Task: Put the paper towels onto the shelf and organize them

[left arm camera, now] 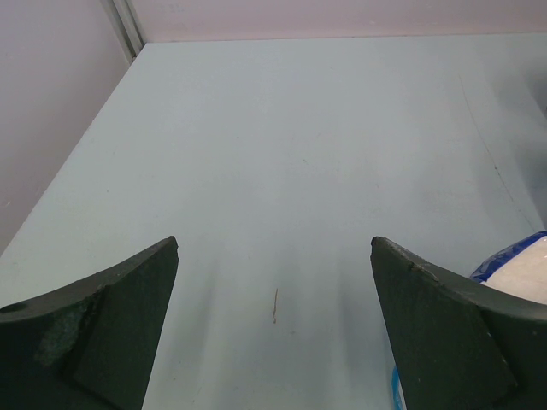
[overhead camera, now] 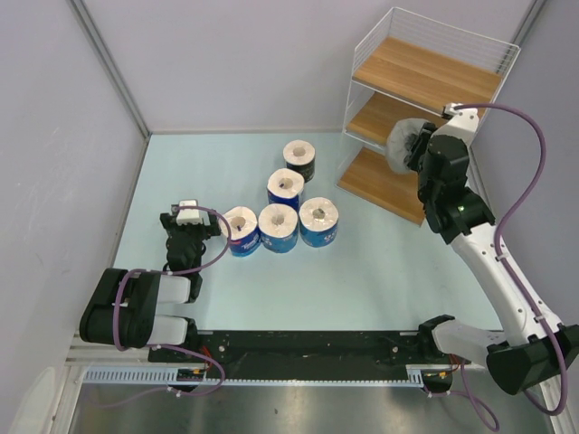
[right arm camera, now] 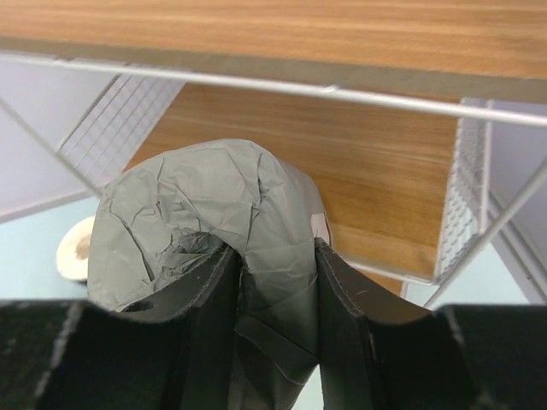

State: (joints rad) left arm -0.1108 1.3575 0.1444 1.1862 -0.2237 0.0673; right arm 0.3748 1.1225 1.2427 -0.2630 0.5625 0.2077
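Observation:
My right gripper will next carry the grey-wrapped roll outward and to the right in the top view, onto the shelf's middle board (right arm camera: 342, 162), which is bare beyond the grey-wrapped roll.
My right gripper (overhead camera: 412, 147) is shut on the grey-wrapped paper towel roll (overhead camera: 398, 137) and holds it in front of the middle tier of the shelf (overhead camera: 425, 68). In the right wrist view its fingers (right arm camera: 342, 290) pinch the crumpled grey roll (right arm camera: 197, 205), and the middle wooden board (right arm camera: 342, 162) lies just beyond it. Several blue-wrapped rolls (overhead camera: 279, 226) and a black one (overhead camera: 299, 160) stand on the table. My left gripper (overhead camera: 190, 220) is open and low, just left of the leftmost blue roll (overhead camera: 242, 231). That roll's edge (left arm camera: 523, 273) shows past the left gripper's right finger.
The shelf's white wire frame (right arm camera: 256, 81) crosses just above the held roll, and a wire mesh side panel (right arm camera: 466, 196) stands at the right. Grey walls (overhead camera: 54, 136) enclose the pale blue table (overhead camera: 380, 280). A white roll end (right arm camera: 75, 248) shows below on the left.

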